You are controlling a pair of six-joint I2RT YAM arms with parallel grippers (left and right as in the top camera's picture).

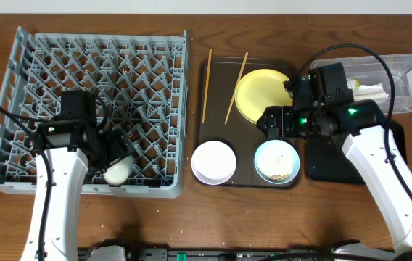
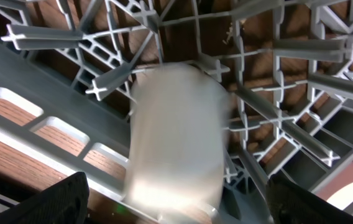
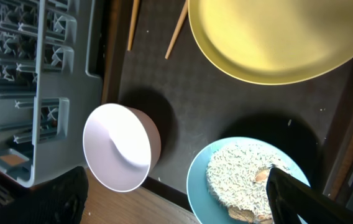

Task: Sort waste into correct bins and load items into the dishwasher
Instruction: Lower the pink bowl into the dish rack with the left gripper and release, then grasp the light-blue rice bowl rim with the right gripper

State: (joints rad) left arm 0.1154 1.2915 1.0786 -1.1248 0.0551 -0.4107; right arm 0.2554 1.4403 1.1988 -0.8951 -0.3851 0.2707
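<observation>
My right gripper moves down and back onto the light blue bowl's rim (image 1: 256, 162) (image 3: 192, 177) next, on the side facing the white bowl. Bare tray leaves room for a finger there.
The grey dish rack (image 1: 90, 65) stands at the left. My left gripper (image 1: 115, 156) is open inside it, its fingers either side of a blurred white cup-like object (image 2: 176, 137) lying on the pegs (image 1: 117, 172). My right gripper (image 1: 275, 123) is open and empty above the brown tray. It hangs between the yellow plate and the light blue bowl (image 3: 198, 180), which holds rice crumbs (image 3: 238, 174). The yellow plate (image 1: 260, 94) and two chopsticks (image 1: 207, 83) lie on that tray. The clear tub (image 1: 409, 69) at the far right holds a white napkin (image 1: 369, 92).
The dark brown tray (image 1: 200, 109) sits between the rack and the shallow black tray (image 1: 329, 163), which my right arm partly covers. The rack's raised side (image 3: 58, 93) is close to the white bowl. Bare wooden table runs along the front.
</observation>
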